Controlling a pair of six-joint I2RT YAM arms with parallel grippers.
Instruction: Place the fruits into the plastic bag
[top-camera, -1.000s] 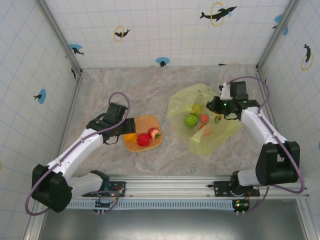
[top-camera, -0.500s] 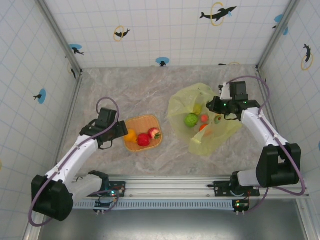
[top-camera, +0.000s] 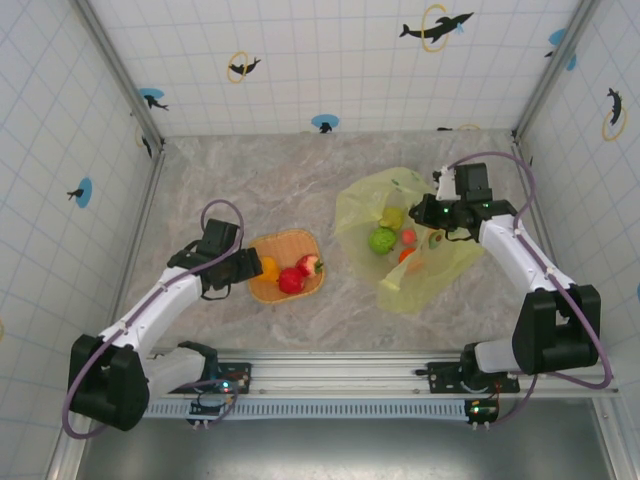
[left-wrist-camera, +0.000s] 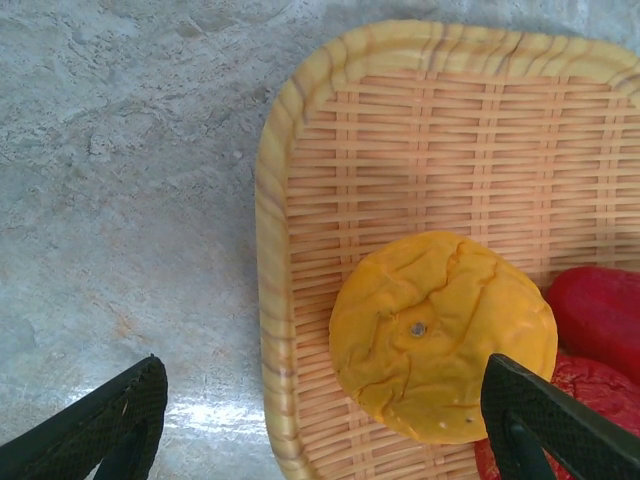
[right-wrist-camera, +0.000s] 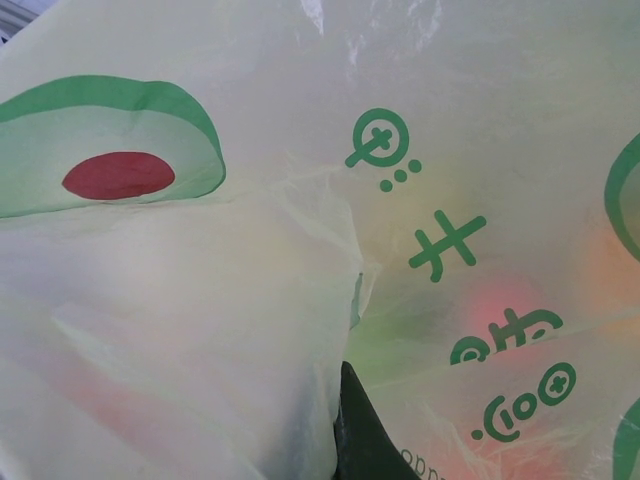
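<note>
The orange fruit (top-camera: 268, 270) (left-wrist-camera: 440, 335) lies below my left gripper and off toward the red fruits, so I will move the gripper toward those next and lower it around the orange one.
An orange fruit (left-wrist-camera: 440, 335) lies at the left end of the woven orange plate (left-wrist-camera: 275, 250), beside two red fruits (top-camera: 291, 281). My left gripper (left-wrist-camera: 320, 430) is open just above it, one finger (left-wrist-camera: 100, 430) over the table and the other (left-wrist-camera: 550, 425) at the fruit's right edge. The yellow-green plastic bag (top-camera: 440, 262) lies right of the plate, with a green fruit (top-camera: 382, 240), a small red one (top-camera: 408, 237) and an orange one (top-camera: 405, 254) showing through it. My right gripper (top-camera: 428, 212) is shut on the bag's upper edge; bag film (right-wrist-camera: 200, 300) wraps its dark finger (right-wrist-camera: 365, 440).
The marble tabletop (top-camera: 250, 185) is bounded by tiled walls and metal corner posts (top-camera: 150, 135). The strip between plate and bag (top-camera: 335, 285) is bare. A metal rail (top-camera: 330, 372) runs along the near edge by the arm bases.
The left gripper moved a little left and came down to the orange fruit. The right arm and the bag have barely moved.
</note>
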